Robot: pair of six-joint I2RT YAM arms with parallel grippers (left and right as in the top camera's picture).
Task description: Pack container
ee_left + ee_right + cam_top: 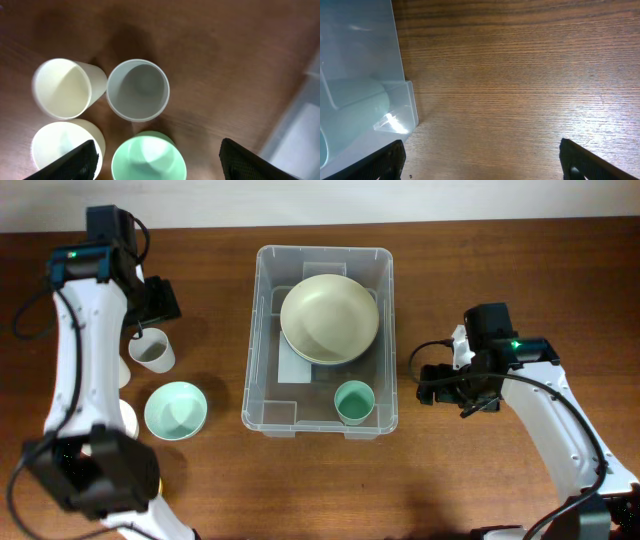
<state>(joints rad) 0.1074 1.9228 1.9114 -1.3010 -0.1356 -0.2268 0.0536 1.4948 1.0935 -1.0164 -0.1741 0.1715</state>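
I need to lower my left gripper next onto the white cup's side, its side by the bin (170, 352) (167, 92), because that side is clear of the others and the cup's opening faces up.
The container (262, 370) is a clear plastic bin in the middle of the table. Inside it lie a large pale bowl (330, 318) and a small green cup (353, 402). My left gripper (150, 320) hangs open over a group of cups left of the bin, holding nothing. Below its jaws (157, 146) are a white cup (137, 90), two cream cups (62, 89) (60, 145) and a mint green bowl (148, 159). My right gripper (432, 385) stands open over bare wood just right of the bin. Its wrist view (482, 150) shows the bin's corner (395, 115).
In the overhead view the white cup (152, 352) and the mint green bowl (176, 410) stand left of the bin. The cream cups (126, 372) are partly hidden under the left arm. Bare wood lies in front of the bin and to its right.
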